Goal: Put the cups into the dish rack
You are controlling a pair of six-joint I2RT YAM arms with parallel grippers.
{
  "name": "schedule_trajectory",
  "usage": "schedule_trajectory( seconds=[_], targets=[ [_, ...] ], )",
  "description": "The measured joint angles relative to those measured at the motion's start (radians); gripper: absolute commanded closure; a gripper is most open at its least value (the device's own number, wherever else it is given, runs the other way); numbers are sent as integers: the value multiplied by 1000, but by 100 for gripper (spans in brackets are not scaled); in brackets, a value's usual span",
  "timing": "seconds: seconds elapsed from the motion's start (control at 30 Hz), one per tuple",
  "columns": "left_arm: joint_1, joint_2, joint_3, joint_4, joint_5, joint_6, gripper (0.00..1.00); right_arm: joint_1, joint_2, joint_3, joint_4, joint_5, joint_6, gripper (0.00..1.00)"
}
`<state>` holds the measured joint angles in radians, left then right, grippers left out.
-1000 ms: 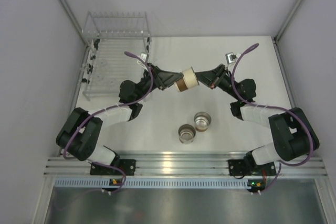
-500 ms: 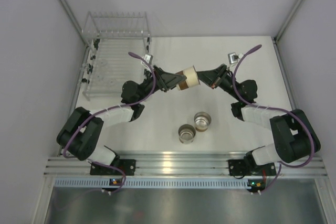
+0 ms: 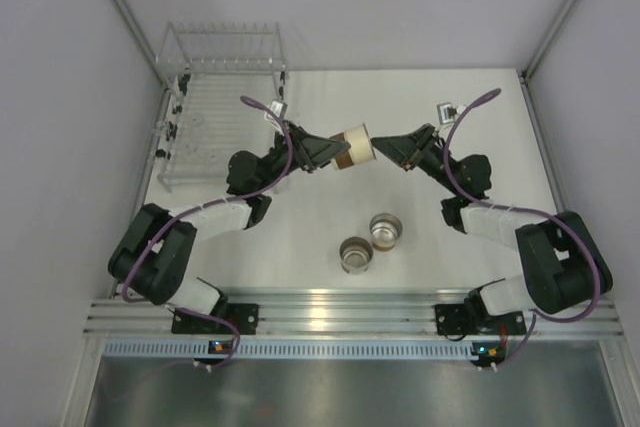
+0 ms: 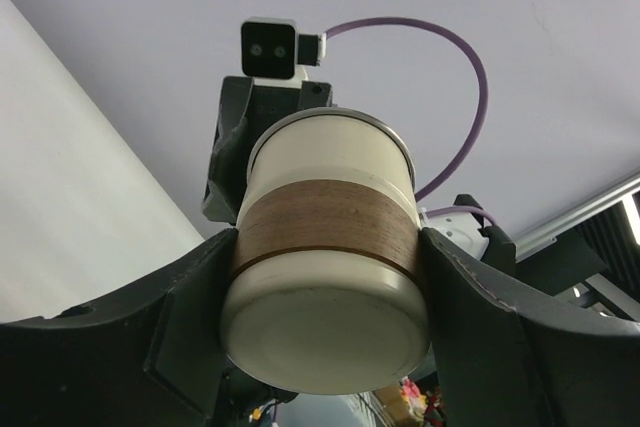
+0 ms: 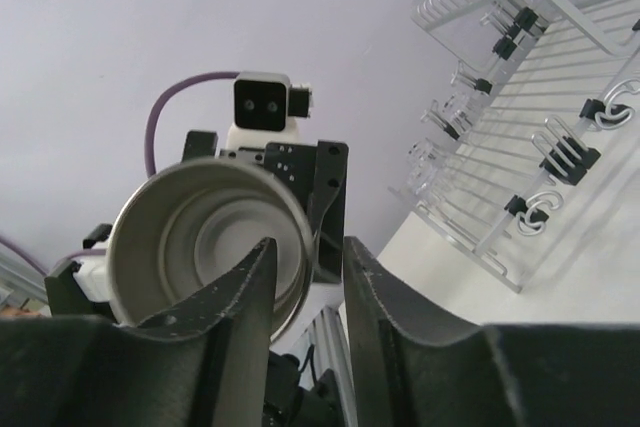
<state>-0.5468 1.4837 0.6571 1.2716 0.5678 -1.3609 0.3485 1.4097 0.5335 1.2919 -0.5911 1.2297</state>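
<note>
My left gripper will swing to the left in the top view next, tip the cream cup so its opening points down, and lower it onto the rack's wires to let go, because the cup is lying sideways.
My left gripper [image 3: 337,151] is shut on a cream cup with a brown band [image 3: 353,144] and holds it on its side above the table's middle, mouth toward the right arm. In the left wrist view the cup [image 4: 326,212] sits between both fingers of the left gripper [image 4: 325,309]. My right gripper [image 3: 386,148] is open and empty, a short gap from the cup's mouth. Its wrist view shows the shiny inside of the cup [image 5: 205,243] behind the right gripper [image 5: 306,259]. Two more cups [image 3: 386,229] [image 3: 355,254] stand on the table. The metal wire dish rack [image 3: 215,117] is at the far left.
The rack [image 5: 540,87] shows in the right wrist view with black clips on its tines. I cannot make out any clear cups. White walls close in the table on the left and right. The arm bases sit on a metal rail [image 3: 330,309] at the near edge.
The right gripper has let go of the cup and drawn back to the right. The left gripper keeps the cup and has stayed in place.
</note>
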Motion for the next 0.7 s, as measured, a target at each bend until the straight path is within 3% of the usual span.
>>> schedule_trajectory(
  seconds=[0.33,0.5,0.6,0.7],
  targets=[
    [296,-16,8,0,73,-64,100,-24,-26,-44,1,21,-7,61],
    [445,-25,107,-11,161,-83,100,-40,-26,-82,0,27,-9,60],
    [509,-78,215,-237,202,73,100,-45,-29,-99,-3,30,-23,59],
    [525,-145,372,-626,176,344,100,-47,-40,-114,-2,31,-39,59]
  ],
)
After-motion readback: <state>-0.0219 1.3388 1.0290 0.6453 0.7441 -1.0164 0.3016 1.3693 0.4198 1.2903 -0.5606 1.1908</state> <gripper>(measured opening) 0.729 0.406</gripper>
